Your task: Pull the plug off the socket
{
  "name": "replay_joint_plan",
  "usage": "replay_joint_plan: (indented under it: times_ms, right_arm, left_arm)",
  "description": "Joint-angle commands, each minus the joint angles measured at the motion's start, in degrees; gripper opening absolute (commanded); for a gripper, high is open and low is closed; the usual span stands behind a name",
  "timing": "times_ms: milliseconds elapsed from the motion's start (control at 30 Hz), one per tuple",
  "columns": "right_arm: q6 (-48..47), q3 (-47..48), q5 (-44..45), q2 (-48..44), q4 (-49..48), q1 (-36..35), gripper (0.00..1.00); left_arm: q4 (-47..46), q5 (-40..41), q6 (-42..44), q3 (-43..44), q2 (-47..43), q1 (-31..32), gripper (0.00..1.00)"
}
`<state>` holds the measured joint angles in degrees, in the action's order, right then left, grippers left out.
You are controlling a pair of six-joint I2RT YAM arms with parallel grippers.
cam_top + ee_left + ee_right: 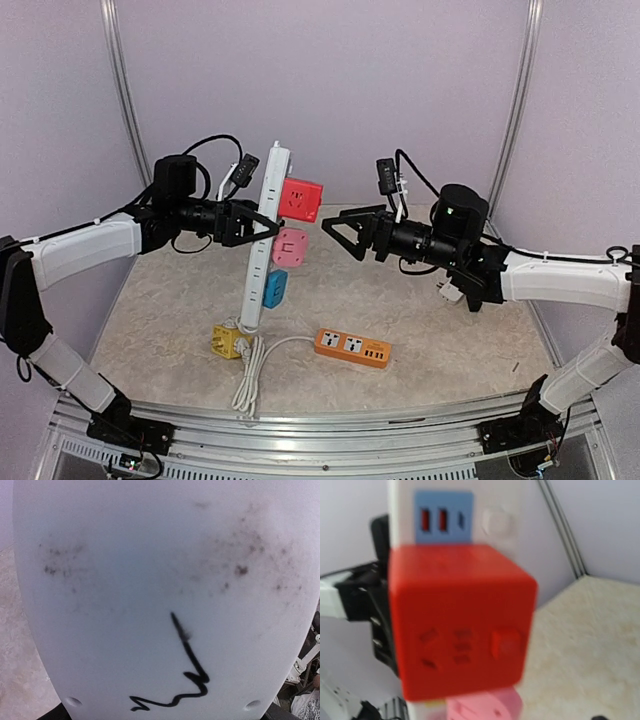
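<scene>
The robot's right gripper will next move toward the power strip and slightly up, to bring its open fingers around the red cube (460, 625) and close, since there is still a gap between them.
The socket is a long white power strip (273, 170), lifted nearly upright, with its lower end near the table. My left gripper (256, 222) is shut on its middle from the left. In the left wrist view the strip's white back (160, 580) fills the frame and hides the fingers. A red cube plug (301, 199) sits in the strip's upper part, with a pink plug (290, 246) and a blue plug (275, 289) below it. My right gripper (336, 234) is open just right of the red cube, touching nothing. The red cube (460, 625) looms close and blurred in the right wrist view.
A yellow cube adapter (227, 340) lies by the strip's lower end. The coiled white cord (250, 375) runs toward the front edge. An orange power strip (353, 347) lies flat on the table at front centre. Grey walls and metal posts close in the back.
</scene>
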<state>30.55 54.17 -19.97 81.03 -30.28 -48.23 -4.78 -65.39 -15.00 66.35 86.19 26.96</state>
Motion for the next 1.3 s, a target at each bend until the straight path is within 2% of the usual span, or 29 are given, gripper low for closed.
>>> replay_joint_plan:
  times_ms: [0, 400, 567, 867, 1167, 1267]
  right_arm:
    - [0.06, 2.71, -2.44, 0.62, -2.64, -0.4, 0.95]
    - [1.21, 7.02, -6.48, 6.58, -5.38, -0.39, 0.96]
    - [2.5, 7.58, -8.54, 8.0, -7.46, -0.42, 0.92]
    - [5.17, 8.72, -12.59, 10.0, -10.12, -0.42, 0.66]
    - [4.7, 8.78, -7.91, 9.44, -6.55, -0.45, 0.26]
    - [3.82, 8.78, -5.96, 9.05, -4.79, -0.49, 0.2]
  left_arm:
    - [-2.85, -4.05, -1.42, 0.72, -2.61, 1.2, 0.17]
    - [-0.87, -4.08, 0.36, 1.67, -2.17, 4.5, 0.15]
    - [-0.61, -4.77, 0.5, 1.84, -2.26, 5.47, 0.15]
    - [0.37, -4.41, 0.95, 2.08, -2.52, 6.35, 0.14]
    - [9.12, 7.21, 4.51, 4.6, -1.14, 6.26, 0.13]
    - [10.55, 7.94, 5.29, 5.09, -0.52, 6.26, 0.13]
